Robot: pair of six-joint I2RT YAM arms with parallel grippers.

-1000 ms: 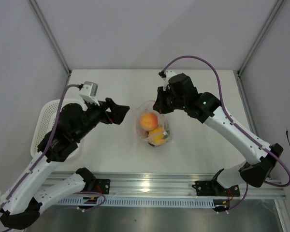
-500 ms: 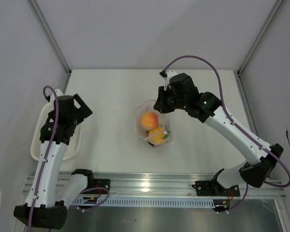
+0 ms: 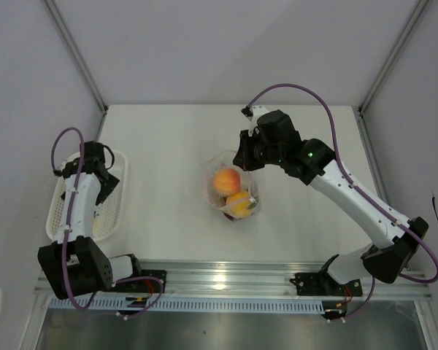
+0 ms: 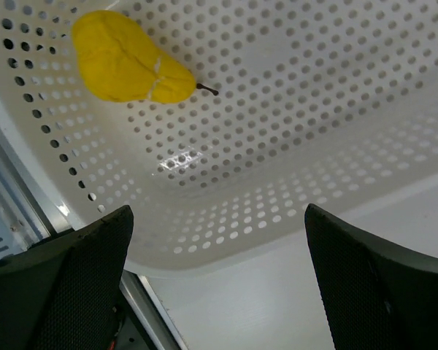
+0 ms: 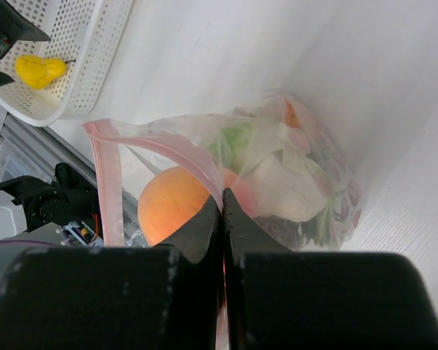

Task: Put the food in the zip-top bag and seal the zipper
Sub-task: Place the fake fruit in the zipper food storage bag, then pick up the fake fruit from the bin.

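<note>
The pear-shaped piece is below, to the left in the wrist view. My left gripper should next move left toward it, turn and go down around its rounded body point(image 4: 117, 58).
The clear zip-top bag point(image 3: 231, 191) lies at the table's middle with its mouth open. An orange round piece point(image 3: 225, 180) and a yellow-orange piece point(image 3: 239, 205) sit inside it. The right wrist view shows the orange piece point(image 5: 168, 211) and a pale leafy piece point(image 5: 277, 182) through the plastic. My right gripper point(image 3: 245, 162) is shut on the pinkish zipper strip point(image 5: 106, 182) at the bag's far edge, where its jaws point(image 5: 223, 198) pinch the strip. My left gripper point(image 3: 104, 179) is open and empty point(image 4: 217, 219) above the basket's corner. A yellow pear-shaped piece point(image 4: 128, 62) lies in the basket and also shows in the right wrist view point(image 5: 35, 69).
The white lattice basket point(image 3: 62, 211) stands at the table's left edge, with its perforated floor point(image 4: 292, 109) below my left gripper. The metal rail point(image 3: 226, 281) runs along the near edge. Grey walls close in the left, the back and the right.
My left arm has swung away from the bag to the left and now hangs over the basket. The right gripper and the bag have not moved.
</note>
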